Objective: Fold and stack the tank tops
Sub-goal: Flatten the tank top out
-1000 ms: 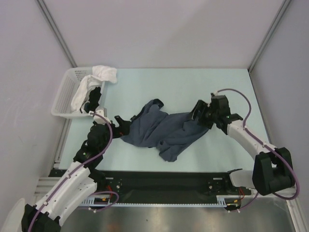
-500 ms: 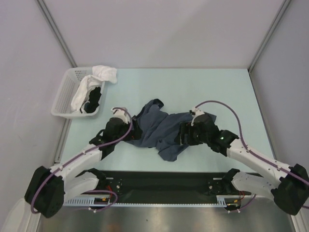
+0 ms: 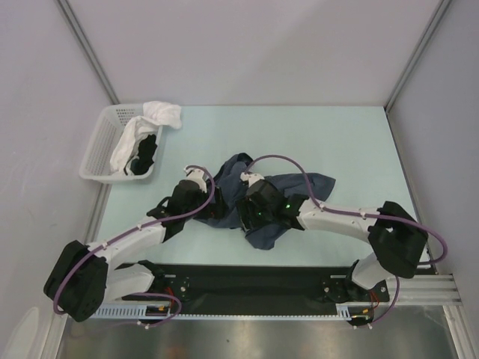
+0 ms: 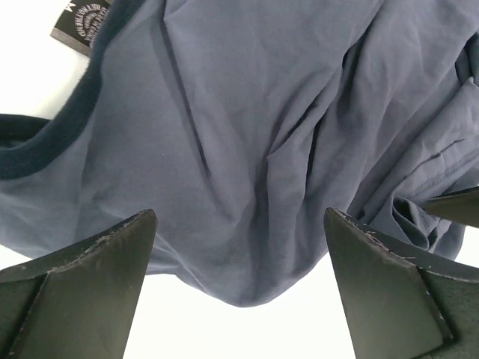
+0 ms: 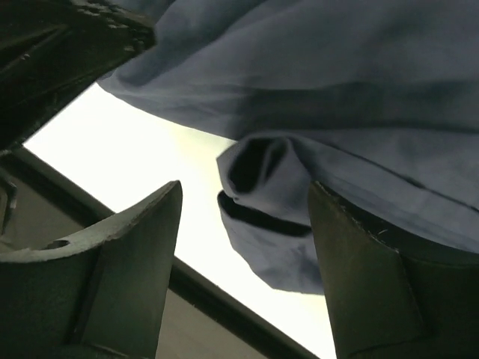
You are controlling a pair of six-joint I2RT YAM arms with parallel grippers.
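Note:
The robot's left gripper will next move outward and to the right in the top view, onto the creased far part of the blue tank top, which is outward of the gripper's fingers.
The dark slate-blue tank top [image 3: 281, 196] lies crumpled on the middle of the table. My left gripper [image 3: 212, 207] is at its left edge, open, with the cloth's rounded hem [image 4: 239, 284] between the fingers and nothing gripped. My right gripper [image 3: 241, 215] reaches left across the top, low over its near-left part. It is open, and a rolled fold of the blue cloth [image 5: 269, 187] lies between its fingers [image 5: 142, 239]. A black cloth [image 3: 146, 153] that looks like the black tank top lies in the basket.
The white lattice basket [image 3: 96, 149] stands at the far left, with a white cloth [image 3: 161, 114] draped over its rim. A black neck label [image 4: 78, 26] shows on the blue top. The table's dark front rail [image 5: 224, 299] runs well in front of my right gripper.
My left gripper came away from the basket and moved right to the blue top's left edge. My right arm swept left across the top, and the two grippers now sit close together.

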